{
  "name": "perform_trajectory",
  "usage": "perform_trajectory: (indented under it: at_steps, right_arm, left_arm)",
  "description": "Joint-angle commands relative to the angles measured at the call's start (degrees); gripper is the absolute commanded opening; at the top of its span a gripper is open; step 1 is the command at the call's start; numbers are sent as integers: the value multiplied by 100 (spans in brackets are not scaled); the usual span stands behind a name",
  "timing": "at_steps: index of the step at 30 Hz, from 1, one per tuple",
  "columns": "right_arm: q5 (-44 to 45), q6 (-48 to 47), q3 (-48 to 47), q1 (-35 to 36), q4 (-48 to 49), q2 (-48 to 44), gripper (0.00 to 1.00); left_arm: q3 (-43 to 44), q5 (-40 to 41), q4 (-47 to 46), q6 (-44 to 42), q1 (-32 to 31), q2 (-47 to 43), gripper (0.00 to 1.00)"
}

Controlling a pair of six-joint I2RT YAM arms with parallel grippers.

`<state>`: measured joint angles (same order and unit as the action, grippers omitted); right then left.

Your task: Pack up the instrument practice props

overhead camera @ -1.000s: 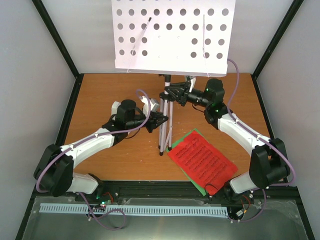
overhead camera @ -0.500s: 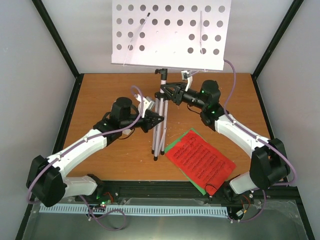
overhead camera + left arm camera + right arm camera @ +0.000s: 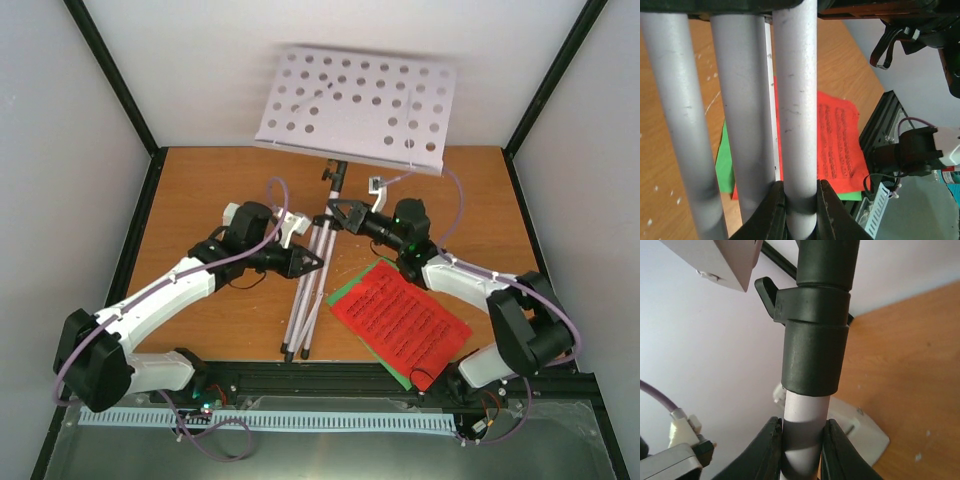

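My left gripper brings the tripod leg down next and lets go of it on the tabletop beside the pages, since the stand is still held above the table.
The white perforated music stand leans over the table, its desk tilted at the back. Its silver tripod legs are folded together and reach toward the near edge. My left gripper is shut on one tripod leg, seen between its jaws in the left wrist view. My right gripper is shut on the stand's pole just below a black collar. The red page lies on the green page at the front right. A small white object, perhaps the metronome, sits behind my left arm.
Grey enclosure walls close in the left, right and back of the brown table. A black rail runs along the near edge, with a white slotted strip below it. The pages show under the legs in the left wrist view.
The stand has tipped over: its desk dropped and tilted, and the folded legs swung toward the near edge. Both grippers moved with it and kept their hold.
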<state>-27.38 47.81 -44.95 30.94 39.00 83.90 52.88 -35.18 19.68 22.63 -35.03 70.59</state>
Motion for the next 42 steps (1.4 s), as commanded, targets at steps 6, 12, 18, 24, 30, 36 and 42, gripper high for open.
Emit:
perform_trajectory:
  at_steps: [6,12,18,24,30,36,42]
  right_arm:
    - [129,405,566,149,1158,1086,3]
    - [204,600,564,158,1550,1814,3]
    - [452,436,474,167,1314,2143,3]
    - [671,319,416,167,1265,2391,3]
    - [838,206,404,167,1241,2476,11]
    - [956,193,536,165,1171,2421,28]
    - [1060,244,619,167,1143,2394,33]
  left_arm:
    - [-210,57,-1631,-22,41,-114,0]
    - [-374,370,-1521,-242,40,206,0]
    - [-449,529,-1555,-314,40,622,0]
    - [-455,864,-1501,-358,40,950,0]
    - [-550,966,-1575,-369,39,1120,0]
    - [-532,1090,-1550,-221,41,1270,0]
    - [-580,1062,-1634,-121,40,1279,0]
